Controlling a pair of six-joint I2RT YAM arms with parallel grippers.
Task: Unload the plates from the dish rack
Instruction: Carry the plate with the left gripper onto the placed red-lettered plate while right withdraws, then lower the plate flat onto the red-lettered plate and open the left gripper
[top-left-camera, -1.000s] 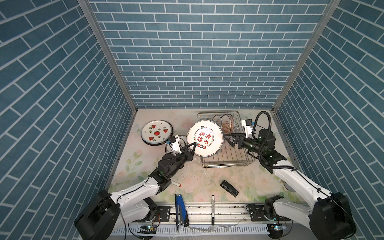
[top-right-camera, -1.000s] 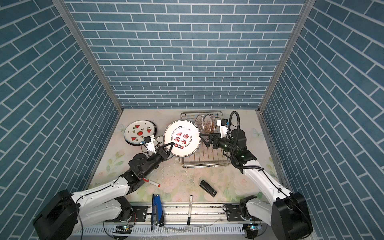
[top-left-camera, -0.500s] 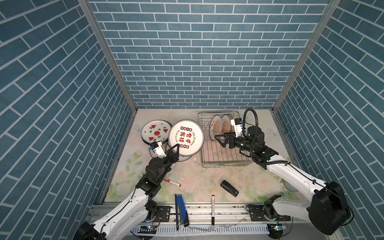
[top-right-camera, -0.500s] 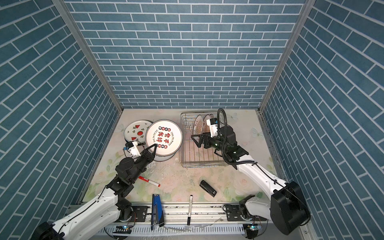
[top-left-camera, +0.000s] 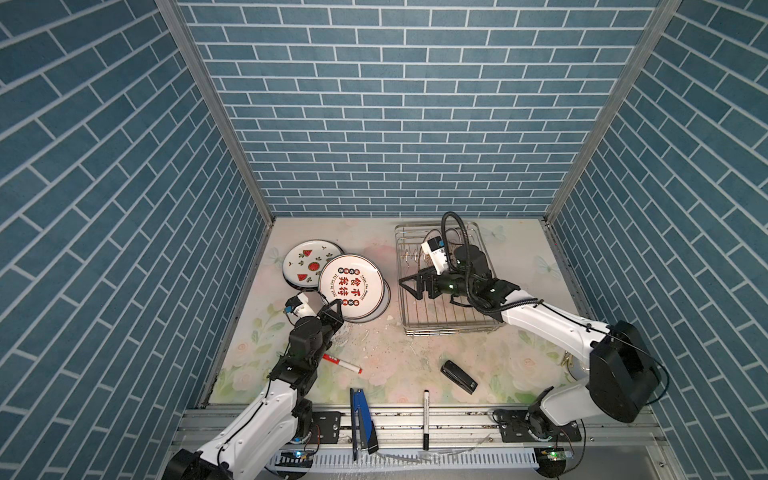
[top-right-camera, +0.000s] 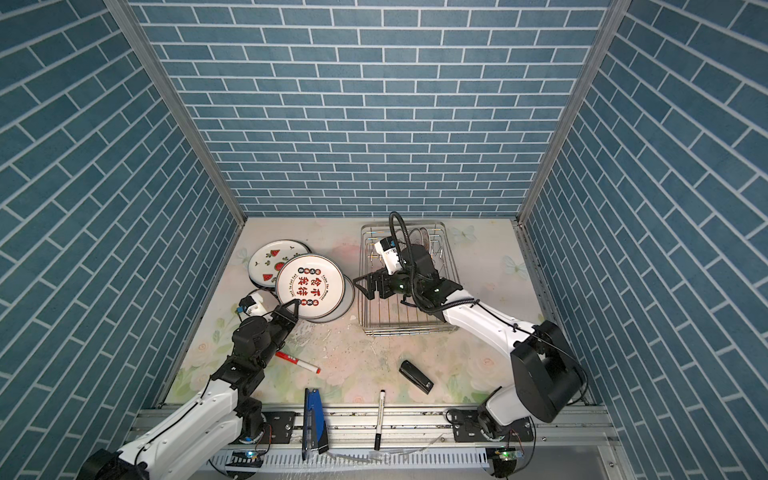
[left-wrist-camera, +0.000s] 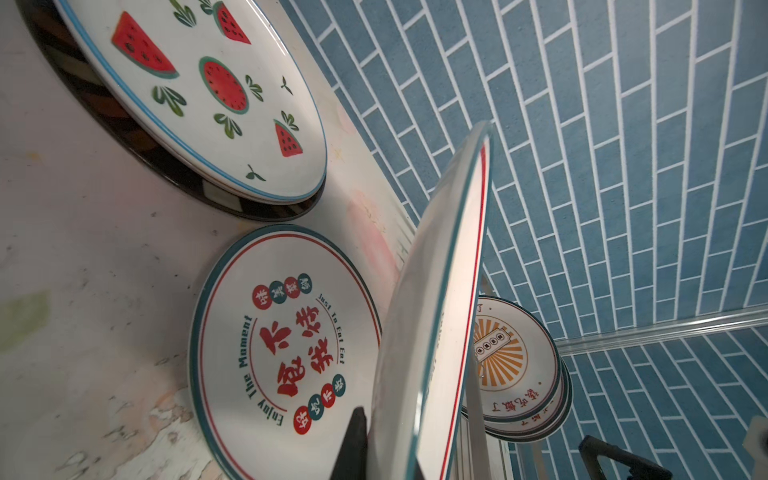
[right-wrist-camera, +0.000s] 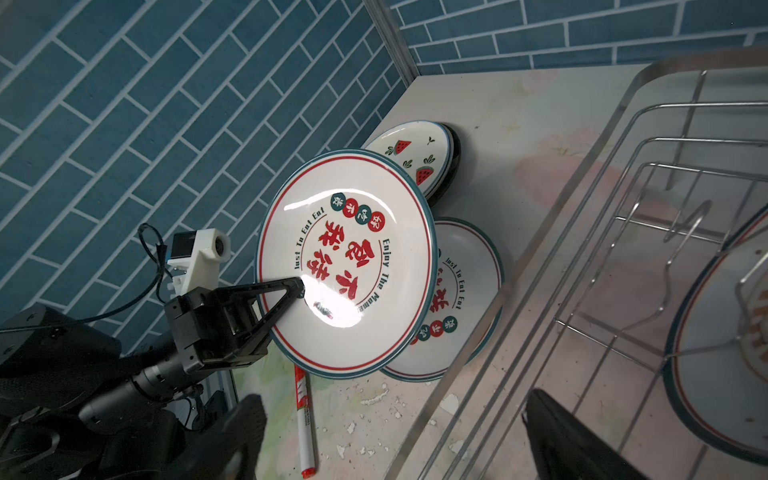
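Observation:
The matching plate lies flat below my left gripper, and the red characters on the two plates match. My left gripper will bring the held plate down onto it and release the near rim.
My left gripper is shut on the near rim of a white plate with red characters. That plate hangs tilted over a matching plate lying flat on the table. Beside them lies a stack topped by a watermelon plate. The silver wire dish rack stands to the right. Sunburst plates stand upright at its far end. My right gripper hangs open and empty over the rack's left edge.
A red marker lies beside my left arm. A black stapler-like block, a black marker and a blue tool lie near the front rail. Blue brick walls close in on three sides. Paint flakes dot the table.
My left gripper has carried the character plate leftward from in front of the rack to over the plates at the left. My right gripper, still open, has moved left across the rack.

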